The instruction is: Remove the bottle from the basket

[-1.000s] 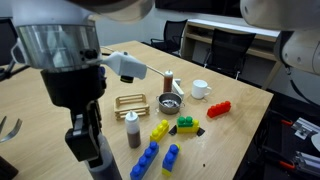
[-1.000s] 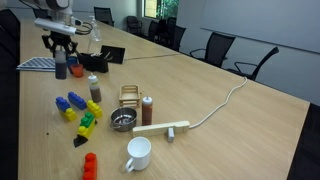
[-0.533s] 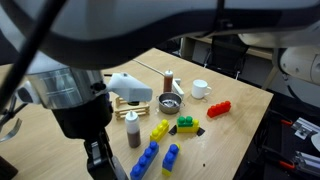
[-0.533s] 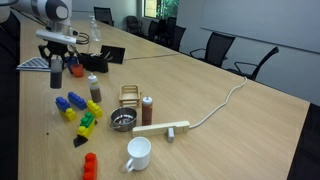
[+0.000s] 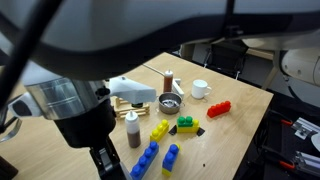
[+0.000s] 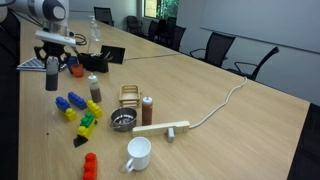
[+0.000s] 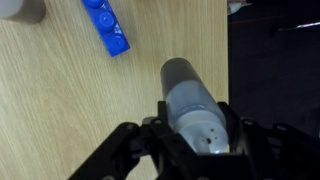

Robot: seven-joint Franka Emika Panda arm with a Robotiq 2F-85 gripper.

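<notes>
The bottle still hangs above the table, clear of the basket, so my gripper should next lower toward the bare tabletop beside the blue block and release it.
My gripper is shut on the bottle, a small shaker with a dark body and pale grey cap with holes. In an exterior view the gripper holds the bottle upright above the table's far end, left of the blocks. The light wooden crate stands empty near the table's middle, well away from the gripper. It also shows behind the arm in an exterior view.
Two brown bottles stand either side of the crate. A metal strainer bowl, a white mug, a white power strip and several coloured blocks lie about. A blue block lies below the wrist.
The gripper with the bottle has moved slightly left and nearer the front, closer to the blocks, staying raised above the table; the arm fills more of one exterior view.
</notes>
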